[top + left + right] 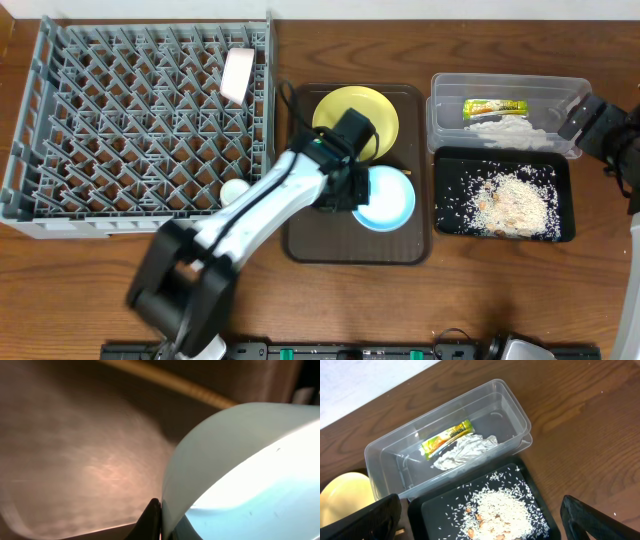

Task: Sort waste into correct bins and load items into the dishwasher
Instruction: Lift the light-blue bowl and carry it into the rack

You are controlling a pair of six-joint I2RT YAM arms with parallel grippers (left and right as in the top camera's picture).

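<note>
I will next move my left gripper up and over to the rack wires nearer than the white bowl, then down, and turn the light-blue-rimmed bowl on edge, because that spot is empty.
My left gripper [347, 192] [162, 522] is shut on the rim of the light-blue-rimmed bowl [388, 198] [250, 475], which stands tilted over the brown serving tray [330, 245]. Behind it lies the yellow plate [356, 110] [345, 495]. A thin chopstick [165, 382] crosses the tray. The clear tub [437, 100] [385, 455] holds the snack wrapper [494, 107] [445, 437] and tissue [505, 128] [465, 450]. Rice scraps [515, 200] [502, 505] lie in the black tray [450, 200] [540, 505]. Over that tray my right gripper [590, 120] [485, 517] hangs open and empty.
The grey dish rack [120, 130] fills the left side, with a white bowl [237, 75] standing on edge near its far right corner. A small white cup [234, 190] sits at the rack's near right corner, beside my left arm.
</note>
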